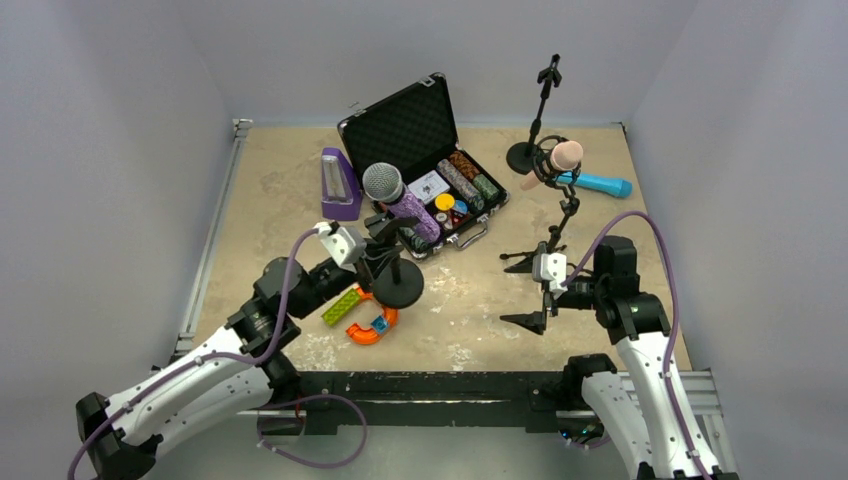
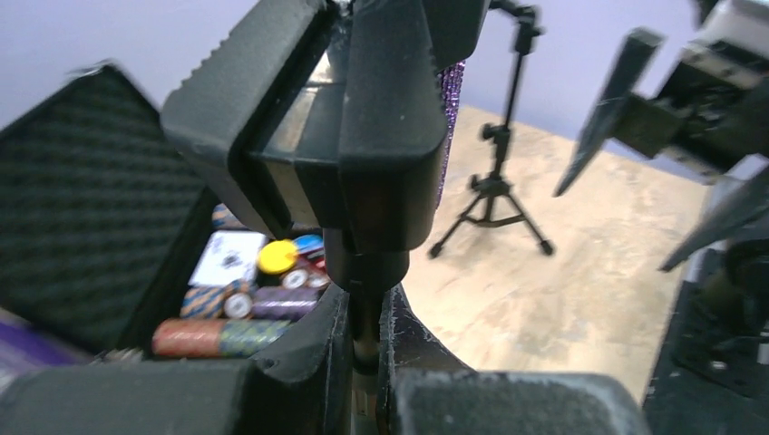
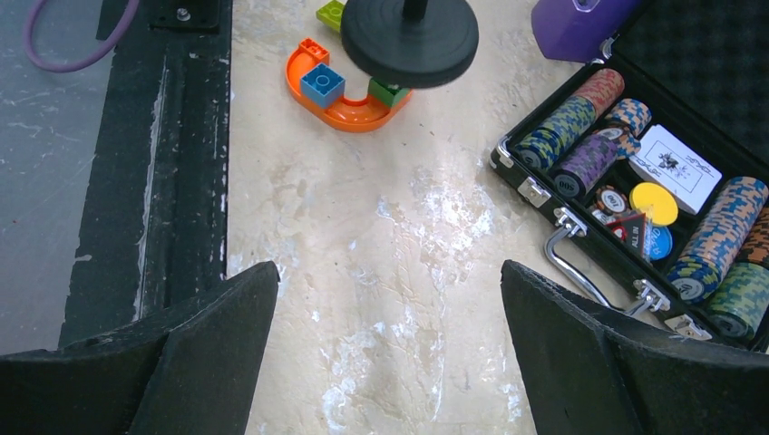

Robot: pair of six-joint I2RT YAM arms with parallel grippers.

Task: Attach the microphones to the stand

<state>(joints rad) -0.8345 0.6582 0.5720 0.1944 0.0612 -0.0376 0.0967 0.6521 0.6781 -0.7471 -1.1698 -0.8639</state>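
Note:
My left gripper will next swing left in the top view, then lower and release the purple microphone's stand on the bare tabletop before the purple box.
A glittery purple microphone (image 1: 402,203) with a silver mesh head sits in the clip of a stand (image 1: 398,285) with a round black base. My left gripper (image 1: 378,258) (image 2: 365,313) is shut on this stand's thin pole, below the clip (image 2: 363,136). Held in a tripod stand's (image 2: 494,195) clip is a pale pink microphone (image 1: 556,160). A cyan-blue microphone (image 1: 600,183) lies on the table behind it. My right gripper (image 1: 521,291) (image 3: 390,299) hovers open over bare table, holding nothing.
An open black case (image 1: 405,125) of poker chips lies at the back centre, a purple metronome-shaped box (image 1: 340,185) to its left. An orange curved toy (image 1: 370,327) and a green brick (image 1: 340,305) lie by the round base. Another stand (image 1: 540,110) rises at the back.

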